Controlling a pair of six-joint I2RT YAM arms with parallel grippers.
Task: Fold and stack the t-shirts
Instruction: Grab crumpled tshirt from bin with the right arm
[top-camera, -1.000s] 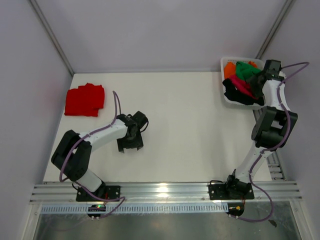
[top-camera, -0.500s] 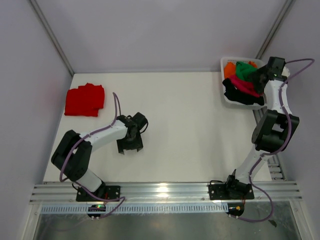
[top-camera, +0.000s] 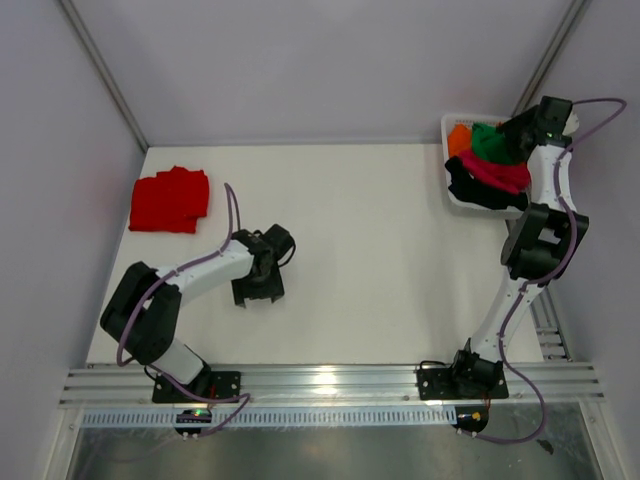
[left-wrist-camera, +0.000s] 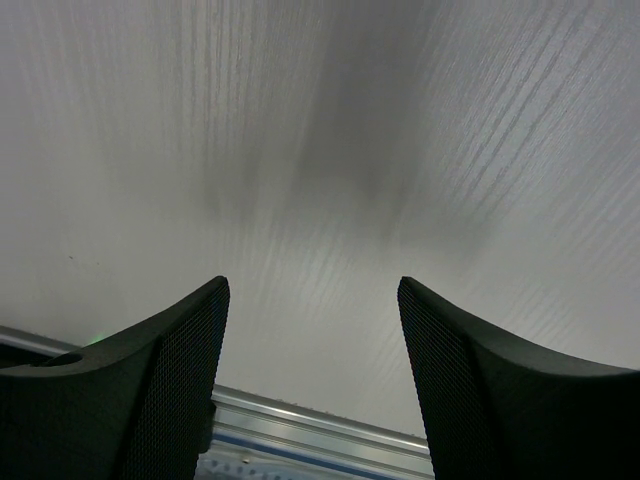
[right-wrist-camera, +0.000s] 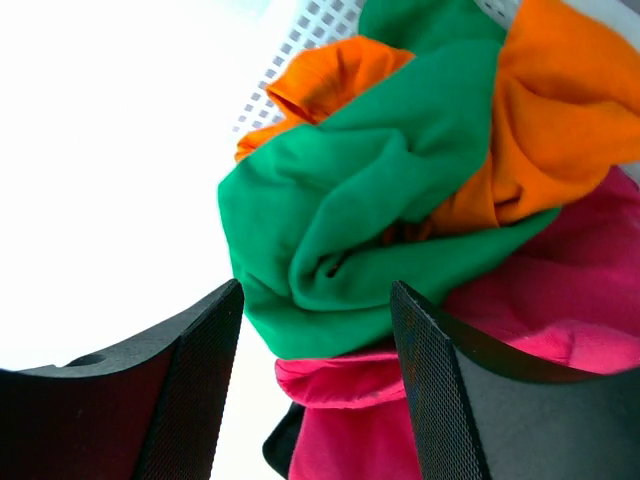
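Note:
My right gripper will next go down into the basket (top-camera: 452, 125) and close on the raised fold of the green shirt, because that shirt is on top of the magenta one.
A folded red t-shirt (top-camera: 170, 200) lies at the table's far left. The white mesh basket (top-camera: 452, 125) at the far right holds crumpled shirts: green (top-camera: 490, 142), orange (top-camera: 459, 137), magenta (top-camera: 495, 172) and black (top-camera: 468, 187). My right gripper (top-camera: 522, 128) hovers over the basket, open and empty. In the right wrist view its fingers (right-wrist-camera: 440, 370) frame the green shirt (right-wrist-camera: 380, 200) above the magenta one (right-wrist-camera: 470, 400), with orange (right-wrist-camera: 560, 110) beyond. My left gripper (top-camera: 257, 290) is open and empty, low over bare table; the left wrist view (left-wrist-camera: 312, 290) shows tabletop and the metal rail between its fingers.
An aluminium rail (top-camera: 330, 380) runs along the table's near edge and shows in the left wrist view (left-wrist-camera: 310, 425). Grey walls enclose the table on three sides. The basket wall (right-wrist-camera: 300, 40) borders the white tabletop.
My right gripper has risen and moved toward the back of the basket, over the green shirt. The left arm has barely moved.

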